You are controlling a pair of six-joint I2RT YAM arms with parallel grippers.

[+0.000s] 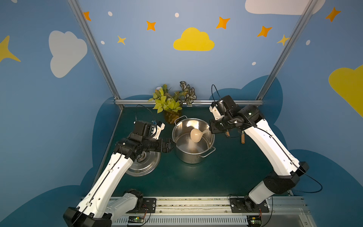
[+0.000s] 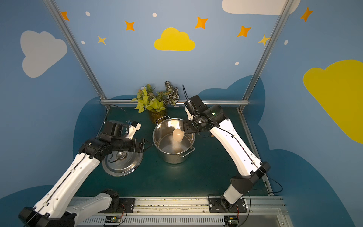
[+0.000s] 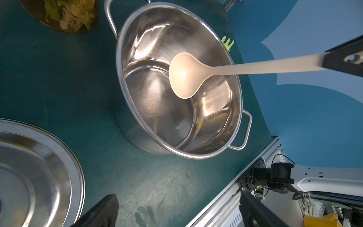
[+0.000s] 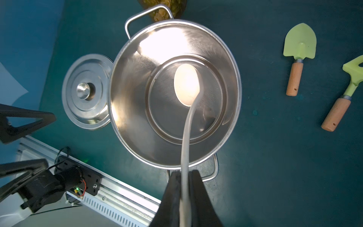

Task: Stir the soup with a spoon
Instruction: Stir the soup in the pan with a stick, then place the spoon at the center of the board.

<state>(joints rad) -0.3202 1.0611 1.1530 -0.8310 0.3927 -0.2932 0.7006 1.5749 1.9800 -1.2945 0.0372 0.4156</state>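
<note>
I need to move the spoon [image 1: 195,135] back off the pot with my right gripper next, lower it and let go, because bare mat by the trowel's handle is below and back from it.
The shiny steel pot [image 1: 190,157] [image 2: 172,158] stands mid-table; no soup can be made out in it, only a bare steel bottom. My right gripper [image 1: 211,129] [image 4: 184,174] is shut on the thin handle of the cream spoon [image 1: 195,135] [image 2: 177,135]. Its handle crosses the pot's rim [image 4: 238,88], and its round bowl [image 3: 186,75] [image 4: 186,84] hangs over the pot's opening, clear of the walls. Beside the pot's left wall, my left gripper [image 1: 172,145] [image 3: 177,195] stands wide open over bare mat with nothing between its fingers.
The flat steel lid [image 1: 145,167] [image 4: 86,94] lies left of the pot, partly under my left arm. A potted plant [image 1: 170,102] stands behind the pot. A green trowel [image 4: 299,51] and a green rake [image 4: 351,78] lie on the mat right of the pot, under my right arm.
</note>
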